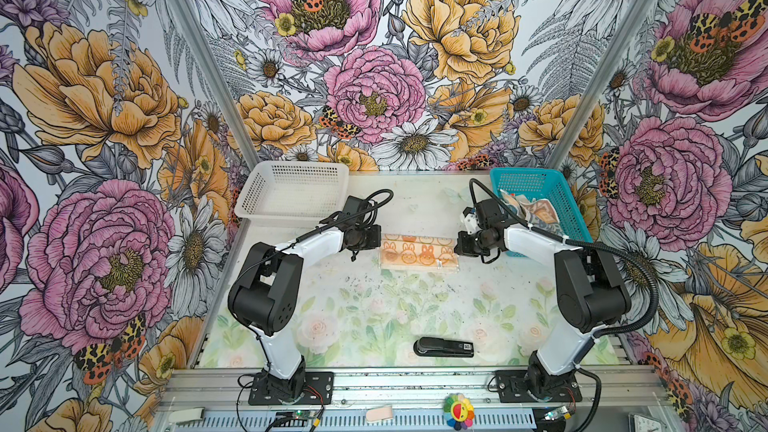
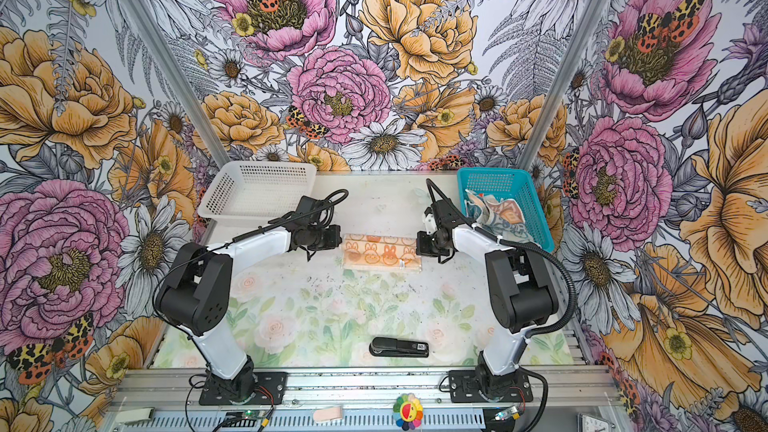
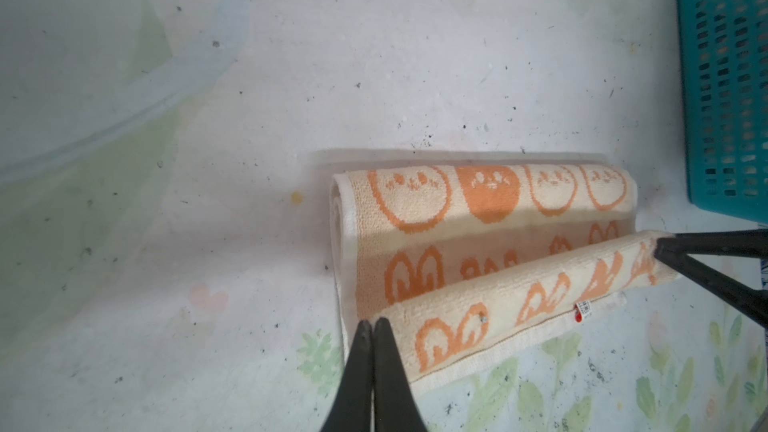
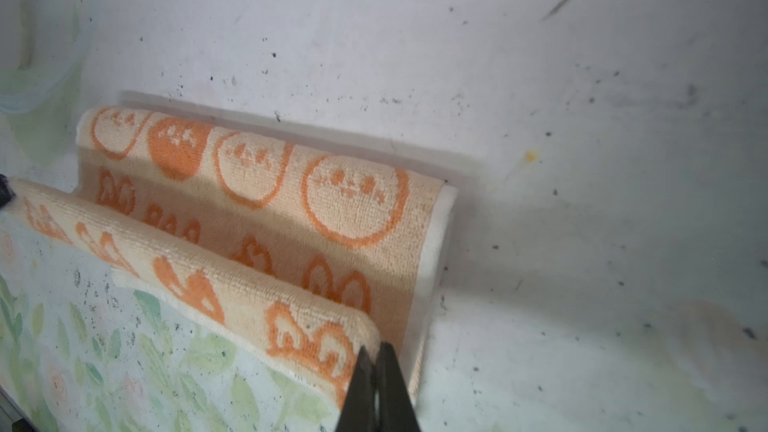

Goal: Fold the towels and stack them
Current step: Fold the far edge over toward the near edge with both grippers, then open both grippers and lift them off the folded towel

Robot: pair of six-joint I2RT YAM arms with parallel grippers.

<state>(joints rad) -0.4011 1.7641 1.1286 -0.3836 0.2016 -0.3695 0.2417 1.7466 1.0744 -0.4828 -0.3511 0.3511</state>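
Observation:
The bottom layer's near edge is uncovered, so my right gripper will next pull its corner of the bunny towel back and down onto that edge and let go.
A cream towel with orange bunny prints lies mid-table as a long strip. Its near edge is lifted and curled over between both grippers. In the left wrist view my left gripper is shut on one end corner of that raised edge of the bunny towel. My right gripper is shut on the opposite end corner of the bunny towel. The far half rests flat on the table. More towels lie crumpled in the teal basket. From above, the wrists hide the fingertips.
A white perforated basket stands at the back left, with nothing in it. A black stapler lies near the table's front edge. The teal basket's wall stands close beyond the towel's right end.

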